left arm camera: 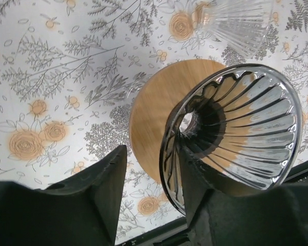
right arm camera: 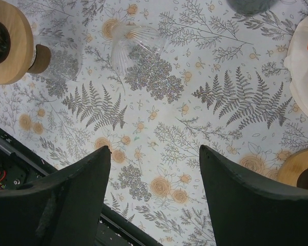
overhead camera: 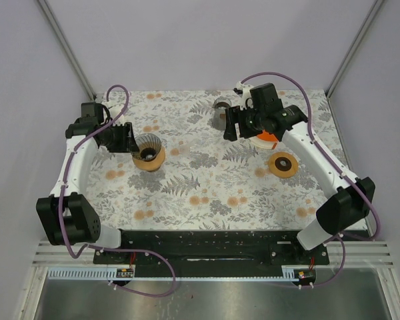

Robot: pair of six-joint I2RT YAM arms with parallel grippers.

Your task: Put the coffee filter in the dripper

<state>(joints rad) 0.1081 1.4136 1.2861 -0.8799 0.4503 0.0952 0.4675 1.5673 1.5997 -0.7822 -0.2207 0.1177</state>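
The grey object stands outward and below, so my open right gripper should move outward and down until it straddles its rim on the filter's side [overhead camera: 231, 105], and then close.
The glass ribbed dripper [overhead camera: 149, 152] on its round wooden base sits at the left of the table. In the left wrist view the dripper [left arm camera: 236, 133] looks tilted. My left gripper [overhead camera: 129, 140] is open around its rim. One finger [left arm camera: 200, 189] is inside the cone, the other is outside with a gap to the rim; the gripper shows in its own view [left arm camera: 153, 149]. The white coffee filter [overhead camera: 265, 139], with an orange patch, lies at the right and shows at the right wrist view's edge [right arm camera: 304, 61]. My right gripper [overhead camera: 231, 129] is open and empty above the cloth, left of the filter [right arm camera: 155, 148].
A second wooden ring [overhead camera: 283, 165] lies right of centre, in front of the filter. A clear ribbed glass cone [right arm camera: 129, 43] lies on the cloth between the arms. A grey object [overhead camera: 221, 110] stands at the back. The floral cloth [overhead camera: 207, 193] covers the table.
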